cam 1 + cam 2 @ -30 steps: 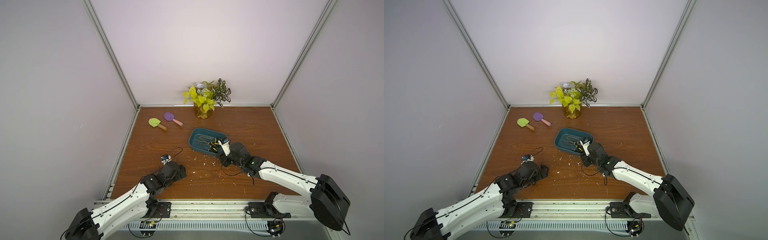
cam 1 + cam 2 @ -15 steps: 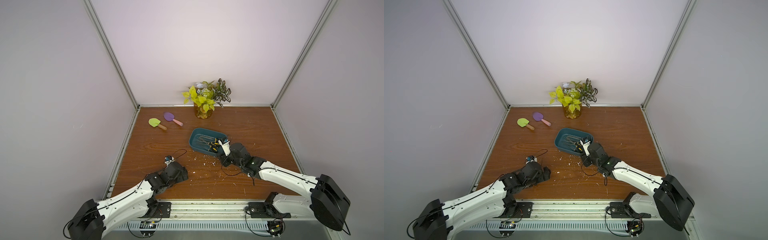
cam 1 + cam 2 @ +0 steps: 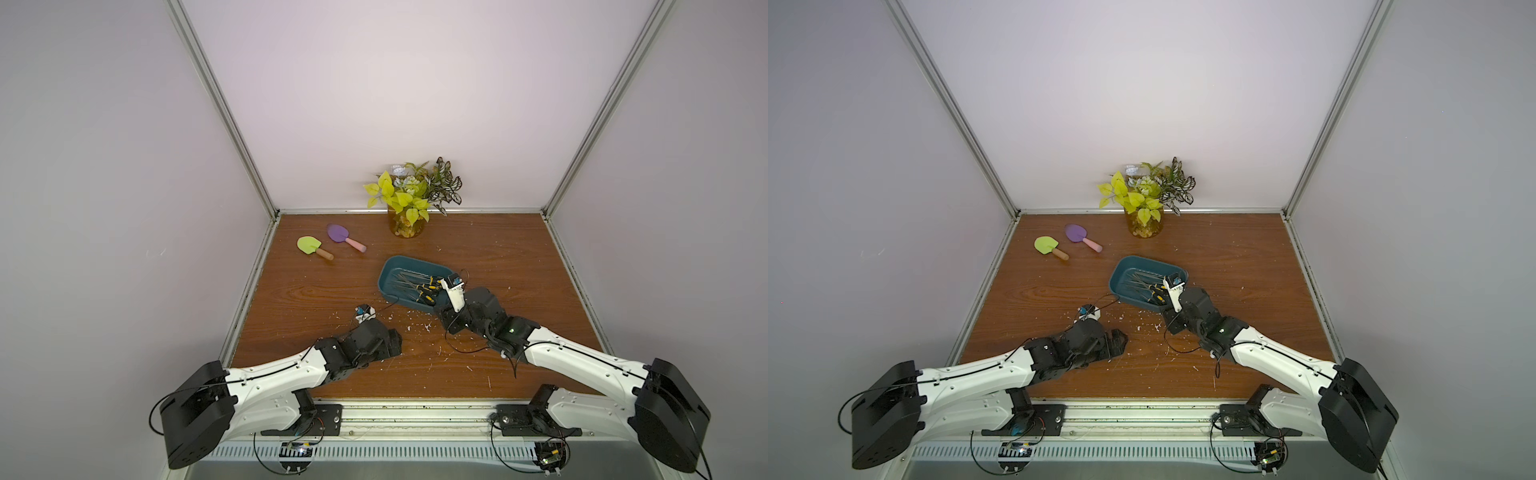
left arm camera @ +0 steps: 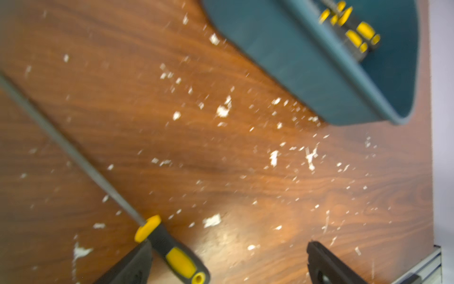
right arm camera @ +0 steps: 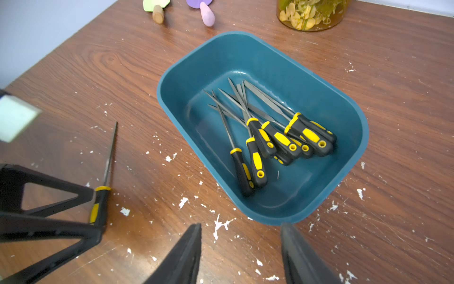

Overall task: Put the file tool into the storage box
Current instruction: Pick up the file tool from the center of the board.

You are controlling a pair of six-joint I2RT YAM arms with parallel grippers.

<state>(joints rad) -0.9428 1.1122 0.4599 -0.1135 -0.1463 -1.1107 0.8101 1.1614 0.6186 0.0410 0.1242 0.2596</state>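
Note:
The file tool is outside the box, so the robot's right gripper will next move back from the box and down onto the file tool's handle (image 5: 100, 204) beside the left gripper.
A file tool (image 4: 172, 253) with a black and yellow handle lies flat on the wooden table, its grey blade (image 5: 110, 152) pointing away. My left gripper (image 4: 228, 258) is open wide around it, low over the table. The handle (image 5: 99, 204) rests right beside one finger (image 4: 132, 265), and the other finger (image 4: 326, 268) stands well apart. The teal storage box (image 3: 392, 276) (image 3: 1125, 274) holds several files (image 5: 282, 140). My right gripper (image 5: 242, 246) is open and holds nothing, just short of the box's near rim (image 5: 270, 217).
An amber plant jar (image 3: 405, 226) stands at the back wall. A green scoop (image 3: 309, 246) and a purple scoop (image 3: 338, 235) lie at the back left. White flecks (image 5: 221, 225) litter the wood before the box. Frame rails run along both table sides.
My left arm has reached to the right, towards the middle of the table and the loose file. The right arm has stayed where it was beside the box.

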